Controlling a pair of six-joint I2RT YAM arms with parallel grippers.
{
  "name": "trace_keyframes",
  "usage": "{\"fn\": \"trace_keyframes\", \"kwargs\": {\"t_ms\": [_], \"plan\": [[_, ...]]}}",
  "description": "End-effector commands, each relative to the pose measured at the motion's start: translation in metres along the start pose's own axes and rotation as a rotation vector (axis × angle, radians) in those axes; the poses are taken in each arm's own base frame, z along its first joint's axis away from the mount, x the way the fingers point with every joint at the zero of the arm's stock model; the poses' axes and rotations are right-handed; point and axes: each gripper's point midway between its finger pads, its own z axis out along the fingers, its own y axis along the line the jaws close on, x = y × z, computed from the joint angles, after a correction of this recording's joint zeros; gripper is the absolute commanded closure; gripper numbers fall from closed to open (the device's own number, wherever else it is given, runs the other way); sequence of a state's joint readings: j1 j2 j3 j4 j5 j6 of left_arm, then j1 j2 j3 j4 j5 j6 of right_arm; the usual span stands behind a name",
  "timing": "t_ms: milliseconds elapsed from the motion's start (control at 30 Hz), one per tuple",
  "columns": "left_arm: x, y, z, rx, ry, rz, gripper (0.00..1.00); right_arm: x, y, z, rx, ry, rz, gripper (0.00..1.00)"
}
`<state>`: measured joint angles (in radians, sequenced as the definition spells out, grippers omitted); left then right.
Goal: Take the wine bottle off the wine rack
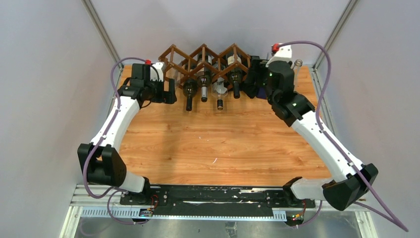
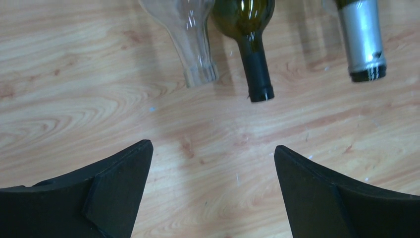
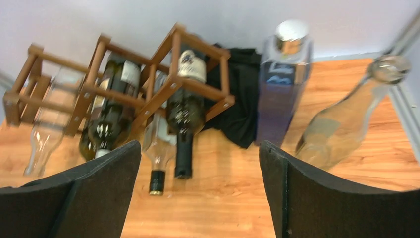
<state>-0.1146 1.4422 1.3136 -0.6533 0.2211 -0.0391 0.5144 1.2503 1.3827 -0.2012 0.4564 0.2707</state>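
The clear bottle's neck (image 2: 197, 57) is beyond my open fingers, so my left gripper will go outward and down around it and close.
The dark brown lattice wine rack (image 1: 203, 59) stands at the table's far edge and holds several wine bottles with their necks pointing toward the arms. Among them are a dark green bottle (image 1: 189, 91) and a clear bottle (image 1: 220, 91). My left gripper (image 1: 170, 92) is low at the rack's left end, open and empty. The left wrist view shows my left gripper (image 2: 213, 153) short of a clear neck (image 2: 198, 54), a dark green neck (image 2: 255, 74) and a silver-foiled neck (image 2: 364, 44). My right gripper (image 1: 253, 79) (image 3: 198, 148) is by the rack's (image 3: 148, 74) right end, open and empty.
A black cloth (image 3: 240, 99) lies right of the rack. Beside it stand a square purple-blue bottle with a silver cap (image 3: 283, 84) and a clear bottle (image 3: 346, 119), near the right wall. Grey walls close in the table on both sides.
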Motion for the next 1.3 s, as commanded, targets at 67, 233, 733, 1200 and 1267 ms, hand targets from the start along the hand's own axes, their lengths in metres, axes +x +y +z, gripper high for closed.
{"fn": "trace_keyframes", "kwargs": {"t_ms": [67,233,733,1200,1267], "plan": [[-0.051,-0.001,0.018,0.018,-0.192,-0.045,0.08,0.038,0.057,-0.006,-0.152,0.058,-0.037,0.08],[-0.054,0.004,0.040,0.021,-0.194,-0.032,0.16,0.058,0.109,-0.019,-0.359,0.125,-0.006,0.08],[-0.055,0.016,0.091,0.009,-0.191,-0.124,0.41,0.074,0.136,-0.040,-0.440,0.173,0.035,0.11],[-0.042,0.022,0.115,0.017,-0.151,-0.172,0.36,0.068,0.142,-0.040,-0.461,0.152,0.037,0.12],[-0.044,0.023,0.117,0.016,-0.155,-0.179,0.33,0.070,0.141,-0.041,-0.461,0.155,0.034,0.12]]}}
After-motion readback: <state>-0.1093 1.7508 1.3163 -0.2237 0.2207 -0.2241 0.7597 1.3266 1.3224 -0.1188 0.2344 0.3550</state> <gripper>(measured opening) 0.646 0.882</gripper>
